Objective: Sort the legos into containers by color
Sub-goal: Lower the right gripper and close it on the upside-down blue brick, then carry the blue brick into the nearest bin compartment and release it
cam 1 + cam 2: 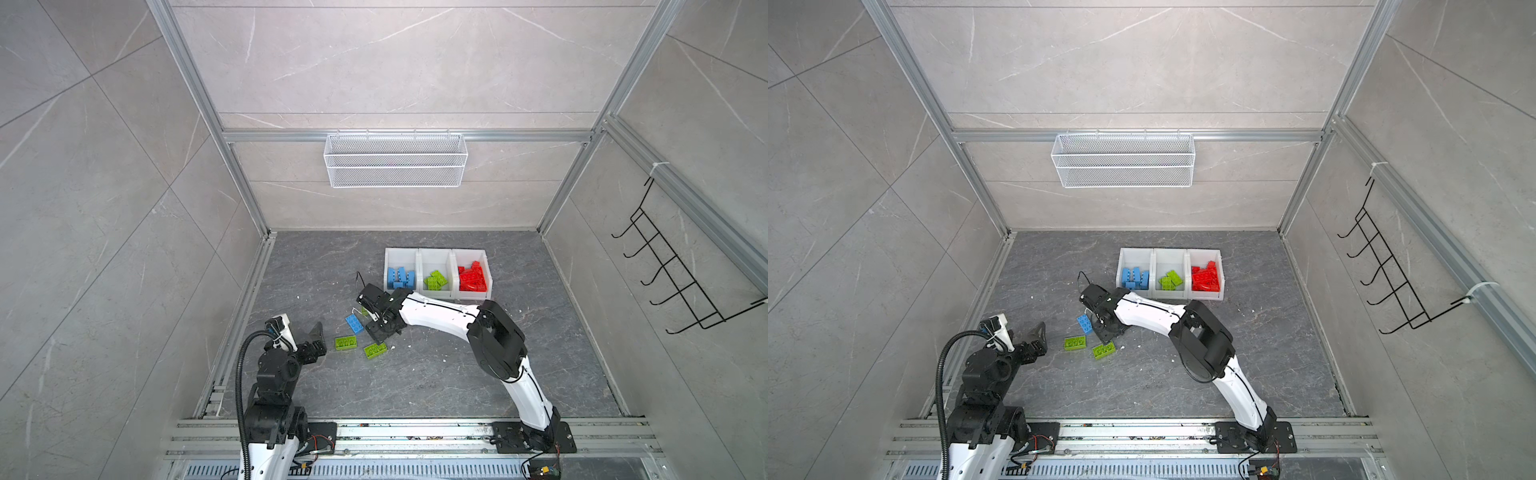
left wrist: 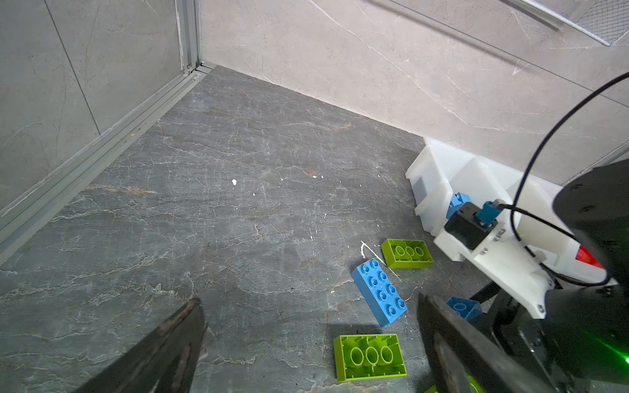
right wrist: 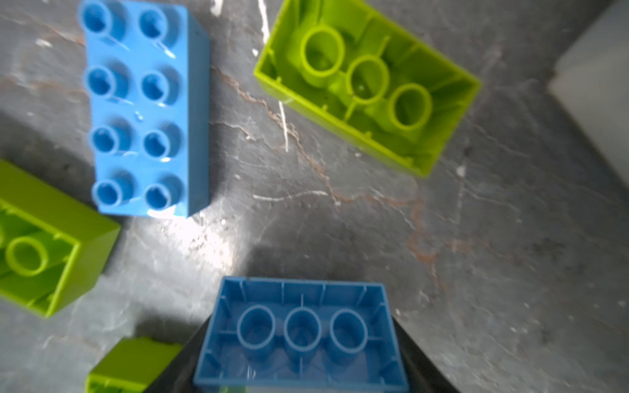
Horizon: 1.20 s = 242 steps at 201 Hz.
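My right gripper raises the matching blue brick next, carries it outward over the blue legos and releases it, since the container already holding them stands outward.
Three joined white containers [image 1: 438, 252] [image 1: 1171, 252] stand at the back right of the floor: blue legos in the left one, green in the middle, red in the right. Loose on the floor in front lie a blue brick [image 1: 354, 323] [image 3: 146, 109], studs up, and three upside-down green bricks [image 1: 345, 342] [image 1: 375, 350] [image 3: 367, 85]. My right gripper [image 1: 380, 332] [image 3: 301, 343] points down among them, its fingers against both ends of another upside-down blue brick [image 3: 301, 326] [image 2: 463, 308]. My left gripper [image 1: 319, 340] [image 2: 309, 303] hangs open and empty left of the bricks.
A white wire mesh basket [image 1: 395, 160] hangs on the back wall. A black hook rack [image 1: 673, 270] is fixed to the right wall. Aluminium rails run along the floor's left edge and the front, where both arm bases are bolted.
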Tool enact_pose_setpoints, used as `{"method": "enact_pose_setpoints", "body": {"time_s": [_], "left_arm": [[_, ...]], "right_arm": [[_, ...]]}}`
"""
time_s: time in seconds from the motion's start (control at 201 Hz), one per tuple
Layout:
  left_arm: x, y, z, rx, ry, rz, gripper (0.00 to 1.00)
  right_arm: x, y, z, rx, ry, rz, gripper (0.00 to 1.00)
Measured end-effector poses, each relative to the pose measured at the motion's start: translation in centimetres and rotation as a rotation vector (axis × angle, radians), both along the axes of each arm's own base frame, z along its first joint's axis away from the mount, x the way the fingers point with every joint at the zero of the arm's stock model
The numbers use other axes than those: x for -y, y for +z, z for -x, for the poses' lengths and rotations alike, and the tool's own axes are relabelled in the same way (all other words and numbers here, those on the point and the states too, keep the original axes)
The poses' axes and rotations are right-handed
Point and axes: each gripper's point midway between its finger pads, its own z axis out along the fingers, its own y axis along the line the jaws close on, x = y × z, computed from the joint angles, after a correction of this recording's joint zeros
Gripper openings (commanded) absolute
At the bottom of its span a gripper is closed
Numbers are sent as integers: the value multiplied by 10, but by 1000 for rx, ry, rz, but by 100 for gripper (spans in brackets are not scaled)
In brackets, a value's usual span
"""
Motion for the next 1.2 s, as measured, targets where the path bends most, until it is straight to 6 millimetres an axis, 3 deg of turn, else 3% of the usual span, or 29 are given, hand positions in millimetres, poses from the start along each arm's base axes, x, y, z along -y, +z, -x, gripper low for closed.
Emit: {"method": "enact_pose_setpoints", "body": {"time_s": [0.134,0.254,0.343,0.458,0.672,0.851,1.05,1.204], "left_arm": [[0,0,0,0,0,0,100],[0,0,0,0,0,0,100],[0,0,0,0,0,0,100],[0,0,0,0,0,0,100],[0,-1,0,-3,0,0,100],[0,-1,0,-3,1,0,100],[0,-1,0,-3,2,-1,100],[-1,-1,0,-6,7,-2,100]], "right_arm": [[18,35,-17,16,-62,-116,42],[36,72,-55,80,-137,-225,41],[51,83,-79,112,-184,-263,41],[65,85,-101,124,-216,-270,41],[64,90,-152,175,-234,-296,41],[63,78,-187,190,-257,-297,47],[62,64,-198,176,-267,-282,71],[62,65,-197,172,-266,-279,79]]}}
